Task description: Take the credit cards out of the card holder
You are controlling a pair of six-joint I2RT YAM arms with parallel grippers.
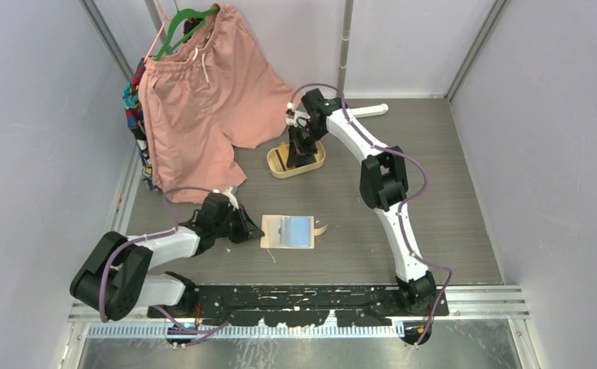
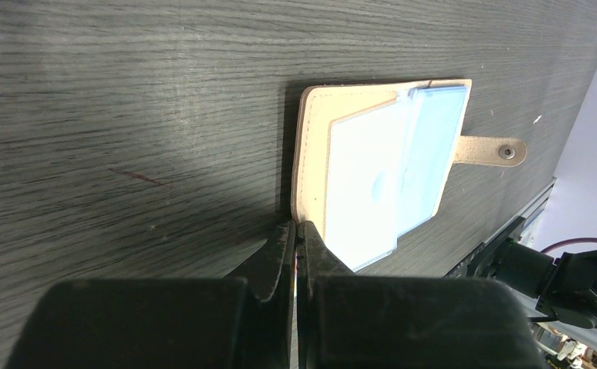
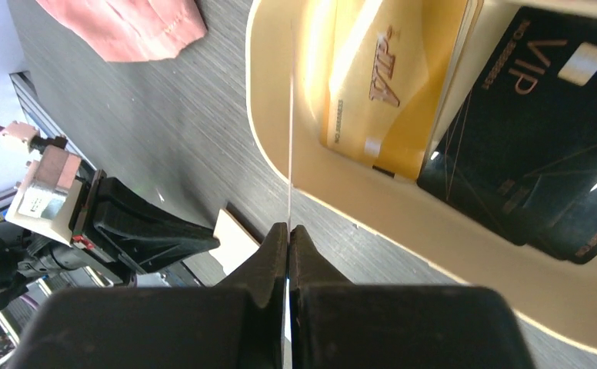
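Observation:
The thin credit card will next go down into the tan tray over the orange card point(image 1: 283, 153) point(image 3: 392, 84), carried by my right gripper before that gripper opens.
The beige card holder point(image 1: 288, 231) lies open on the dark table, its pale blue sleeves point(image 2: 380, 177) facing up and its snap tab point(image 2: 491, 151) sticking out. My left gripper point(image 2: 295, 227) is shut, with its tips against the holder's near edge point(image 1: 254, 229). Whether the sleeves hold cards I cannot tell. My right gripper point(image 3: 288, 227) is shut on a thin credit card point(image 3: 290, 115), seen edge-on, above the oval tan tray point(image 1: 276, 166). An orange card point(image 3: 391, 77) and a black card point(image 3: 541, 123) lie in that tray point(image 3: 272, 100).
Pink shorts point(image 1: 203, 100) hang on a green hanger point(image 1: 188, 23) at the back left, over a patterned garment point(image 1: 135, 108). A white bar point(image 1: 368, 110) lies at the back. Grey walls close in both sides.

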